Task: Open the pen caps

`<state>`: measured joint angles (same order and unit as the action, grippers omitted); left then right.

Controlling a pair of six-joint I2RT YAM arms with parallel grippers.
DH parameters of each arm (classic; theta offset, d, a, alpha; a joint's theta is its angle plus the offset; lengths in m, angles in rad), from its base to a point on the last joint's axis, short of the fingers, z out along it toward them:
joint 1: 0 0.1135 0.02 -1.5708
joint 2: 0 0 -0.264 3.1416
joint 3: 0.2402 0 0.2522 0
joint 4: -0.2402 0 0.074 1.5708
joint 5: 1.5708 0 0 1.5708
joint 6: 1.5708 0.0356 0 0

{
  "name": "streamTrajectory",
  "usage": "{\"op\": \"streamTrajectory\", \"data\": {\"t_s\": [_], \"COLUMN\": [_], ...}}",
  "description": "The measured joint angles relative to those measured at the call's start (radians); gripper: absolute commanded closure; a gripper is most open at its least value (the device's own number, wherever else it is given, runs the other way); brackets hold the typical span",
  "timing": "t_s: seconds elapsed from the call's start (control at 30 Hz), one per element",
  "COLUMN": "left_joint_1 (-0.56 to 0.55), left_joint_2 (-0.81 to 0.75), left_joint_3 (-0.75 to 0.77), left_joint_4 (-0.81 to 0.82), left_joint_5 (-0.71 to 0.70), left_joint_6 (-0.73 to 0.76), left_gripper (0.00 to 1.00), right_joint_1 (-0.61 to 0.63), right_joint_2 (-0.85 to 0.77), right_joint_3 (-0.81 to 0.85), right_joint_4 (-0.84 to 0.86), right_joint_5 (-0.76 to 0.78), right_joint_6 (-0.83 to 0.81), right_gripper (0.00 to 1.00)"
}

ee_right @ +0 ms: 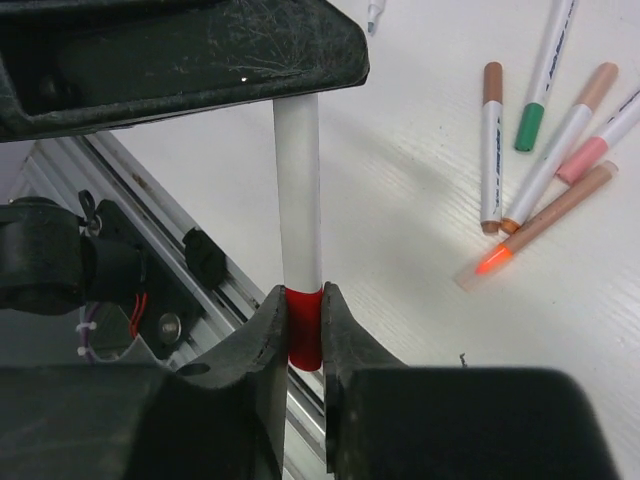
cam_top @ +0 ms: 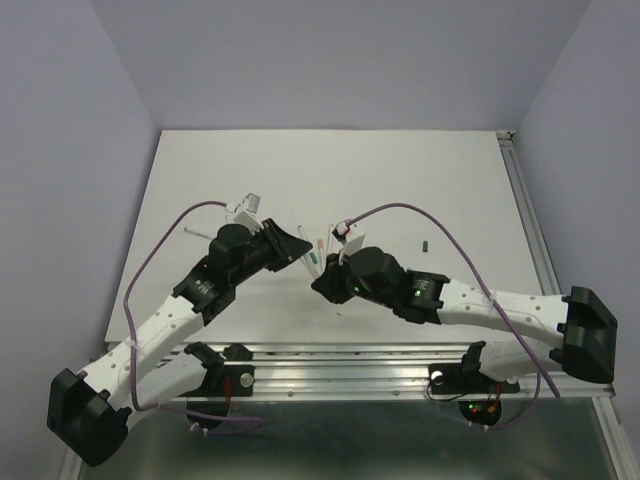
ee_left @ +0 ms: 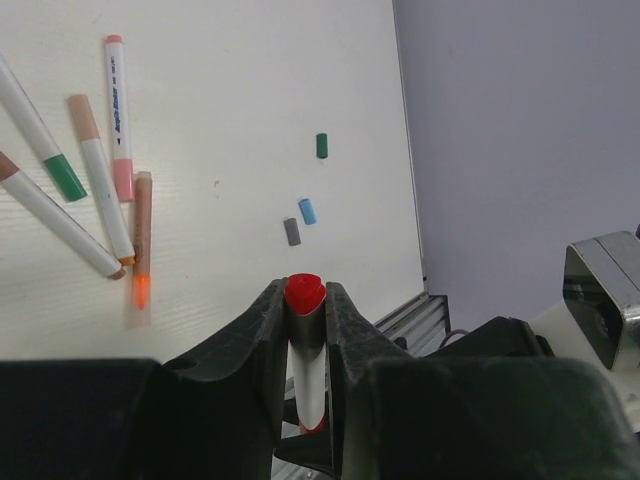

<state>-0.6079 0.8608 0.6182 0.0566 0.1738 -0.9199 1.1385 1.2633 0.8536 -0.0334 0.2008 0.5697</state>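
Note:
The left gripper pulls away to the left in the top view next, then moves down to the table (cam_top: 192, 254), because my right gripper holds the red cap.
Both grippers hold one red pen in the air between them. My left gripper (ee_left: 304, 305) is shut on its white barrel (ee_left: 309, 380), with the red tail end (ee_left: 304, 292) poking out past the fingertips. My right gripper (ee_right: 303, 312) is shut on the red pen cap (ee_right: 304, 335), which still sits on the barrel (ee_right: 299, 190). In the top view the left gripper (cam_top: 298, 246) and the right gripper (cam_top: 322, 281) meet just near of the table's middle. Loose green (ee_left: 322, 146), blue (ee_left: 307, 210) and grey (ee_left: 292, 231) caps lie on the table.
Several pens lie together on the white table (cam_top: 400, 180), one with an orange tip (ee_right: 491, 262) under a clear cap, one with a green band (ee_right: 529, 126). A green cap (cam_top: 425, 244) lies right of the grippers. The metal rail (cam_top: 380, 355) runs along the near edge.

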Motion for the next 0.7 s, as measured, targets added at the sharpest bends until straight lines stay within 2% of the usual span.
{"op": "streamTrajectory", "data": {"t_s": [0.03,0.23,0.33,0.4,0.57,0.7], "left_joint_1": [0.000,-0.001,0.024,0.076,0.276,0.322], "left_joint_2": [0.002,0.032,0.101,0.153,0.219,0.255], "left_joint_3": [0.000,0.027,0.084,0.117,0.168,0.212], "left_joint_4": [0.000,0.000,-0.016,-0.020,0.006,-0.014], "left_joint_5": [-0.002,-0.041,0.003,0.071,0.011,-0.016], "left_joint_6": [-0.001,0.010,0.029,0.034,0.081,0.113], "left_gripper": [1.00,1.00,1.00,1.00,1.00,1.00], "right_joint_1": [0.000,-0.006,-0.025,-0.034,-0.011,-0.005], "right_joint_2": [0.000,-0.001,-0.026,-0.041,-0.124,-0.169], "right_joint_3": [0.000,-0.003,-0.043,-0.069,-0.196,-0.261], "right_joint_4": [0.003,0.023,0.068,0.102,0.078,0.041], "right_joint_5": [-0.006,-0.050,-0.054,-0.065,-0.195,-0.218], "right_joint_6": [-0.004,-0.008,0.007,0.016,0.049,0.063], "right_gripper": [0.99,0.99,0.99,0.99,0.99,0.99]}}
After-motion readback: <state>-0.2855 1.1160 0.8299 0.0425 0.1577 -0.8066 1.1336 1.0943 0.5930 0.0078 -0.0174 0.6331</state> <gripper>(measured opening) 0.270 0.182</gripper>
